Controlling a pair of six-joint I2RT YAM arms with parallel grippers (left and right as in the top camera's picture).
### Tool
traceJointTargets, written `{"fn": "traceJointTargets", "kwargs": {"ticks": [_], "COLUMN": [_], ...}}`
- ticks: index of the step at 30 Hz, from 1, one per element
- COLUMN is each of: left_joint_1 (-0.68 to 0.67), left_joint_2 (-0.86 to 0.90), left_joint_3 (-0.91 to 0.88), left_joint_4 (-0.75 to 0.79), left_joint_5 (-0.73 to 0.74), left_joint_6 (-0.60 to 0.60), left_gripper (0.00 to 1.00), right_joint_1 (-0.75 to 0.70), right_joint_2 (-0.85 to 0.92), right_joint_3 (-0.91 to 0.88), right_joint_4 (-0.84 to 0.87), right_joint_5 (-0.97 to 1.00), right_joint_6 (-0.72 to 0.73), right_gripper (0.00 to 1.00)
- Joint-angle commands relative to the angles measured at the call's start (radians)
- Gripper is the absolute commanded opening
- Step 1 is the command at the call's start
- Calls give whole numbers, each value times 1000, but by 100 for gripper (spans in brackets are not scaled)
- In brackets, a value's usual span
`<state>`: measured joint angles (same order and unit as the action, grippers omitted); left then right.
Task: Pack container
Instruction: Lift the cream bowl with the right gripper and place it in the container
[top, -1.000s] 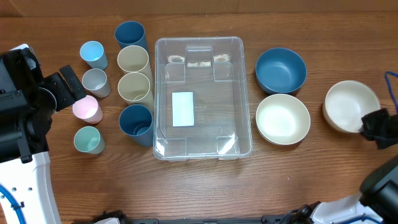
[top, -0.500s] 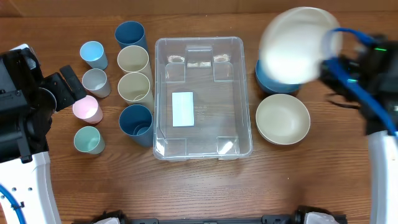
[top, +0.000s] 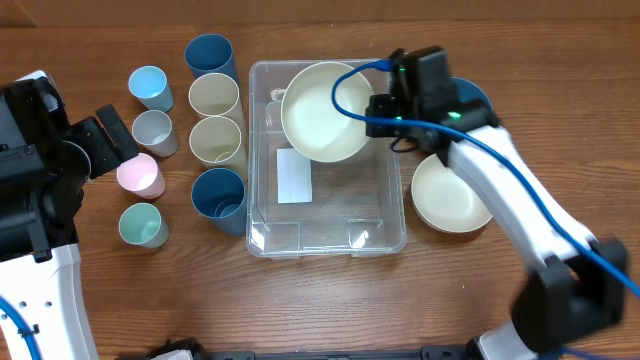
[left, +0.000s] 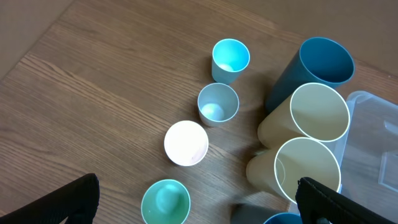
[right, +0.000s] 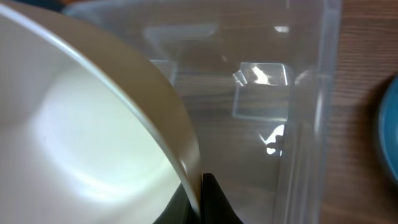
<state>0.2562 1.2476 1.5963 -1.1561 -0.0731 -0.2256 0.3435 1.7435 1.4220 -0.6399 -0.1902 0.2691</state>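
I will lower my right gripper with the cream bowl next and let go of the bowl's rim, as the bottom of the container's far half (right: 208, 96) is open below my gripper.
The clear plastic container (top: 330, 235) with a white label (top: 293, 178) sits mid-table. My right gripper (top: 378, 113) is shut on the rim of a cream bowl (top: 325, 112) and holds it over the container's far half. In the right wrist view the bowl (right: 81, 130) fills the left side, pinched between my fingers (right: 200, 202), with the container wall (right: 305, 106) behind. My left gripper (left: 199, 205) is open and empty above the cups at the left.
Several cups stand left of the container: two blue (top: 209, 57), two cream (top: 214, 97), and small light blue (top: 149, 87), grey (top: 153, 131), pink (top: 140, 175) and teal (top: 141, 224) ones. A blue bowl (top: 478, 97) and another cream bowl (top: 452, 195) sit to the right.
My right arm lifted the cream bowl from the far right of the table and carried it left, from above the blue bowl to over the container. The left arm has not moved.
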Motion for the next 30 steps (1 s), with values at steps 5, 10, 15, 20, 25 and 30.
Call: {"fn": "traceJointTargets", "kwargs": {"ticks": [5,10,15,20,25,30], "left_joint_1": [5,5,5,5,5,5], "left_joint_2": [2,2,2,2,2,2], "left_joint_3": [22,22,22,22,22,22], "left_joint_4": [1,1,1,1,1,1], "left_joint_5": [-12,-12,-12,-12,-12,-12], "left_joint_6": [24,24,24,24,23,24], "left_gripper": [100,100,100,100,100,100], "right_joint_1": [2,2,2,3,3,-3], "right_joint_2": [123,135,135,134,108,27], "right_joint_3": [16,16,16,22,81,158], "right_joint_4": [113,124,152,191,140,-9], "right_joint_5": [26,56,77,21,-37,-39], "right_joint_6": [-8,-8,-9,-51,-57,-57], "right_gripper": [4,4,18,36,45,46]}}
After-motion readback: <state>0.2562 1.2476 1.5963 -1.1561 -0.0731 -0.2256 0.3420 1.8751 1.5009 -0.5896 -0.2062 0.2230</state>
